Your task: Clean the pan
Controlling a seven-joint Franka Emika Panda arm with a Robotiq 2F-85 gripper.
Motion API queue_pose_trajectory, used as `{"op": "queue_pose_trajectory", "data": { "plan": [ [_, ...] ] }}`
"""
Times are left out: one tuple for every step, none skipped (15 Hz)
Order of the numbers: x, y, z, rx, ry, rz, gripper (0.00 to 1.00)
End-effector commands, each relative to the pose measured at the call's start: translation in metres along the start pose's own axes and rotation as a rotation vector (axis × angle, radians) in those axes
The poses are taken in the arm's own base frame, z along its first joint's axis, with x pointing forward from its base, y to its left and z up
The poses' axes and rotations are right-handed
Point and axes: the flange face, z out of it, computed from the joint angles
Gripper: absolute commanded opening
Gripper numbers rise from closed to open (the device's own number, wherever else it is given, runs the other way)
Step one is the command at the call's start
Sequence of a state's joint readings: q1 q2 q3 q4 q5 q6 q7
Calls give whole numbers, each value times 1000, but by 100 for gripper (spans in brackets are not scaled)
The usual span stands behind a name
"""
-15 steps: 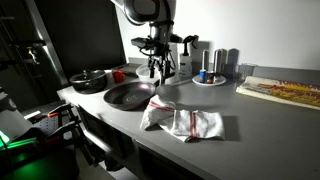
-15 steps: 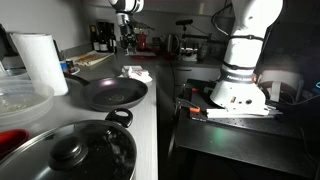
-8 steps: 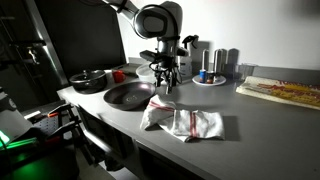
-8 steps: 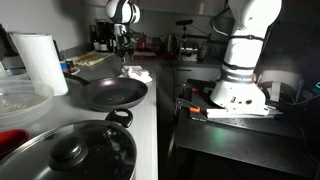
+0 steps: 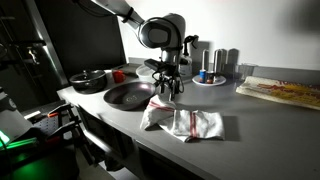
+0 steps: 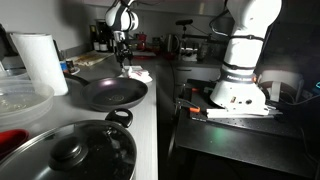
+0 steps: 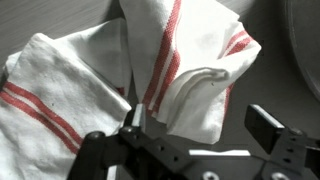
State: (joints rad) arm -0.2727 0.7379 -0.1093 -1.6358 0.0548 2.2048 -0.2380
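A raised fold of the white towel (image 5: pixel 164 100) is between my open fingers. I should lower my gripper onto that fold beside the pan (image 5: pixel 128 95) and close.
The pan (image 5: pixel 128 95) is a shallow round dark frying pan on the grey counter; it also shows in an exterior view (image 6: pixel 112 93), its handle pointing back left. A white towel with red stripes (image 5: pixel 186 121) lies crumpled beside the pan, and fills the wrist view (image 7: pixel 140 70). My gripper (image 5: pixel 166 91) hangs open just above the towel's end nearest the pan. In the wrist view the open fingers (image 7: pixel 200 125) straddle a folded corner of the towel without holding it. The pan's rim shows at the wrist view's top right corner (image 7: pixel 305 40).
A smaller black lidded pot (image 5: pixel 90 79) stands behind the pan. A plate with small containers (image 5: pixel 213 72) sits at the back. A flat package (image 5: pixel 282 92) lies to the right. A paper towel roll (image 6: pixel 40 62) and a large lidded pot (image 6: pixel 70 152) are near the camera.
The arm has swung down and toward the towel; the gripper has dropped from above the pan's edge to just over the towel. The pan and towel have not moved.
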Motion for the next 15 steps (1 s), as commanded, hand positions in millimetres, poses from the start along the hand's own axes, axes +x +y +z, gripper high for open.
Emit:
{"op": "queue_pose_trajectory", "data": {
  "plan": [
    [9,-1,12,10,4,30,100],
    [7,-2,15,15,-1,33,100],
    [5,-1,18,17,-5,36,100],
    [3,-1,21,22,-9,44,100],
    [0,0,22,24,-12,49,100],
    [-3,1,23,24,-13,56,100],
    [-6,2,24,27,-13,61,100],
    [-9,5,25,28,-14,70,100],
    [-11,7,26,28,-14,80,100],
    [-14,10,27,30,-13,89,100],
    [-16,13,28,35,-14,102,100],
    [-18,15,29,41,-13,110,100],
    [-20,16,30,47,-13,117,100],
    [-21,16,32,53,-13,125,100],
    [-23,16,33,61,-17,130,100]
  ]
}}
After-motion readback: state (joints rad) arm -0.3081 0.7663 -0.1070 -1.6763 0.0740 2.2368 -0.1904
